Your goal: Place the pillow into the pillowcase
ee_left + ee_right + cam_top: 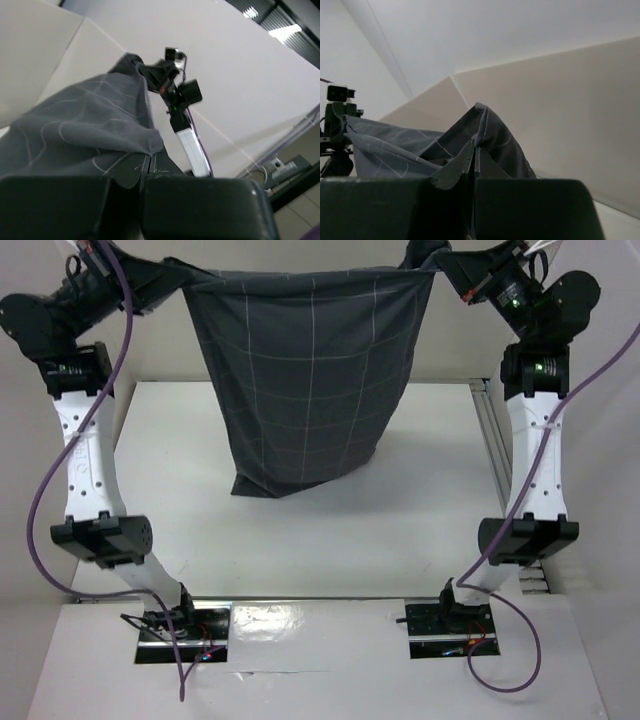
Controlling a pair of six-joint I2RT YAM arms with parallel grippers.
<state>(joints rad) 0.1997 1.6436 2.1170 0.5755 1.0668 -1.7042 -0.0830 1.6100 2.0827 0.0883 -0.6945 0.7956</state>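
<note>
The left gripper rises higher next and releases the pillowcase's top corner over the white table, as the fabric's lower end, below the gripper, still reaches the table.
The dark grey pillowcase (310, 380) with a thin light grid hangs stretched between my two raised grippers, and its lower end reaches down to the white table (430, 520). My left gripper (185, 278) is shut on its top left corner. My right gripper (432, 267) is shut on its top right corner. In the left wrist view the jaws (149, 159) pinch the fabric (90, 125). In the right wrist view the jaws (476, 146) pinch a fold of the fabric (497, 135). No white pillow shows in any view.
A metal rail (490, 430) runs along the table's right edge. Beige walls stand behind and at both sides. Purple cables (45, 500) loop beside each arm. The right arm (190, 145) shows across from the left wrist camera.
</note>
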